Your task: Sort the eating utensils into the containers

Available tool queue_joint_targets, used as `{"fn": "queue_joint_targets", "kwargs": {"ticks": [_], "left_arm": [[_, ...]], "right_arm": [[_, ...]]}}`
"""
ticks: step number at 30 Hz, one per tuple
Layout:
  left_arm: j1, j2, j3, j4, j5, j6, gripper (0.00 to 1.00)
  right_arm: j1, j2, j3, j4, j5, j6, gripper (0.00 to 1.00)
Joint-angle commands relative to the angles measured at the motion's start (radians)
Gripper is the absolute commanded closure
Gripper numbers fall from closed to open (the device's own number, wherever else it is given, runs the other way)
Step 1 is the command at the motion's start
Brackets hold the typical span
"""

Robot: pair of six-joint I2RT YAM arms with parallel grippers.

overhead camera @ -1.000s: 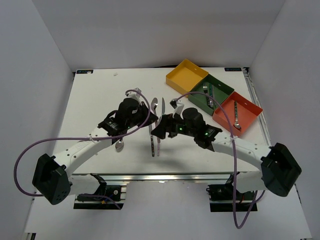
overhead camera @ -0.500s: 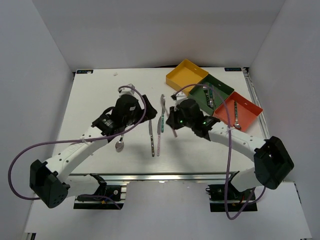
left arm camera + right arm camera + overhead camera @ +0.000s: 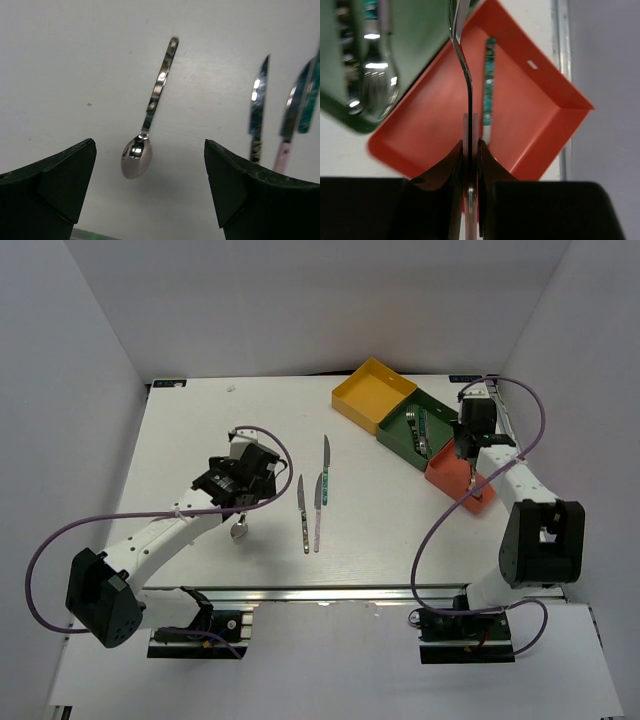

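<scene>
I should move my left gripper down onto the bowl end of the spoon's handle (image 3: 150, 109) and close across it, because bare tabletop on both sides leaves room for the fingertips.
My right gripper (image 3: 470, 150) is shut on a slim metal utensil (image 3: 466, 80) with a pale handle, seen edge-on. It hangs over the red-orange tray (image 3: 535, 120), where a teal-handled utensil (image 3: 488, 85) lies. In the top view that gripper (image 3: 467, 455) is above the same tray (image 3: 443, 470). My left gripper (image 3: 150, 150) is open above a spoon (image 3: 145, 140) lying on the table, touching nothing. Three knives (image 3: 318, 510) lie side by side mid-table. The green tray (image 3: 392, 435) holds forks (image 3: 416, 430). The yellow tray (image 3: 373, 392) looks bare.
The three trays are joined in a slanted row at the table's back right, close to its right edge rail (image 3: 510, 425). White walls enclose the table on three sides. Purple cables loop off both arms.
The right arm swung from mid-table to above the red-orange tray, carrying the utensil. The left gripper opened and drew back a little to the left over the spoon.
</scene>
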Motion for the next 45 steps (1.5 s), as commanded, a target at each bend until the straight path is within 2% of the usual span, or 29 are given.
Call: {"fn": "queue_joint_targets", "kwargs": {"ticks": [1,4,6,9,10,11,12,13,17,18,22,24,28,29,31,32,33,35,36,38,39,43,45], "left_arm": [[0.01,-0.023,-0.064,0.003,-0.021,0.065,0.02],[0.019,-0.046,-0.107,0.021,-0.019,0.079,0.02],[0.033,-0.067,-0.12,0.026,-0.014,0.091,0.02],[0.053,-0.101,-0.133,0.031,-0.004,0.105,0.02],[0.059,-0.107,-0.135,0.035,0.001,0.108,0.02],[0.071,-0.115,-0.135,0.04,0.016,0.117,0.02],[0.078,-0.118,-0.132,0.04,0.024,0.118,0.02],[0.082,-0.12,-0.129,0.038,0.033,0.121,0.02],[0.104,-0.112,-0.106,0.051,0.067,0.117,0.02],[0.107,-0.107,-0.094,0.054,0.076,0.114,0.02],[0.15,-0.055,-0.069,0.096,0.139,0.131,0.02],[0.225,0.01,-0.054,0.132,0.206,0.161,0.02],[0.288,0.164,0.009,0.152,0.318,0.227,0.03],[0.3,0.196,0.021,0.158,0.337,0.241,0.1],[0.311,0.293,0.06,0.149,0.364,0.243,0.14],[0.312,0.319,0.066,0.152,0.387,0.243,0.16],[0.312,0.363,0.071,0.156,0.409,0.247,0.22],[0.312,0.394,0.066,0.176,0.431,0.235,0.25],[0.312,0.408,0.06,0.179,0.429,0.227,0.33],[0.312,0.437,0.045,0.187,0.414,0.197,0.36],[0.312,0.445,0.035,0.193,0.417,0.188,0.4],[0.312,0.48,-0.001,0.225,0.412,0.152,0.42],[0.314,0.501,-0.029,0.244,0.408,0.135,0.47]], "right_arm": [[-0.037,0.089,0.068,0.049,0.097,-0.008,1.0],[-0.052,0.182,0.084,0.094,0.162,0.032,1.0],[-0.057,0.247,0.148,0.034,0.182,0.043,1.0],[-0.058,0.261,0.157,0.034,0.2,0.052,1.0],[-0.058,0.254,0.153,0.051,0.2,0.051,0.96],[-0.06,0.251,0.15,0.052,0.203,0.051,0.77],[-0.06,0.247,0.15,0.054,0.24,0.058,0.27],[-0.06,0.247,0.154,0.051,0.251,0.068,0.21],[-0.06,0.211,0.176,0.011,0.246,0.077,0.15],[-0.06,0.195,0.18,-0.001,0.239,0.097,0.11],[-0.036,0.073,0.21,-0.075,0.159,0.181,0.11],[-0.008,-0.023,0.175,-0.078,0.102,0.203,0.11],[0.073,-0.204,0.032,-0.043,-0.075,0.256,0.11],[0.081,-0.234,-0.025,-0.037,-0.118,0.275,0.11],[0.107,-0.305,-0.071,-0.041,-0.211,0.302,0.11],[0.122,-0.326,-0.095,-0.041,-0.225,0.315,0.11],[0.138,-0.367,-0.135,-0.043,-0.232,0.321,0.11],[0.187,-0.409,-0.175,-0.024,-0.243,0.354,0.11],[0.195,-0.441,-0.207,-0.017,-0.263,0.37,0.12],[0.21,-0.461,-0.221,-0.026,-0.286,0.402,0.14],[0.215,-0.478,-0.229,-0.029,-0.313,0.408,0.16],[0.26,-0.529,-0.257,-0.02,-0.361,0.419,0.2],[0.28,-0.546,-0.261,-0.015,-0.378,0.431,0.23]]}}
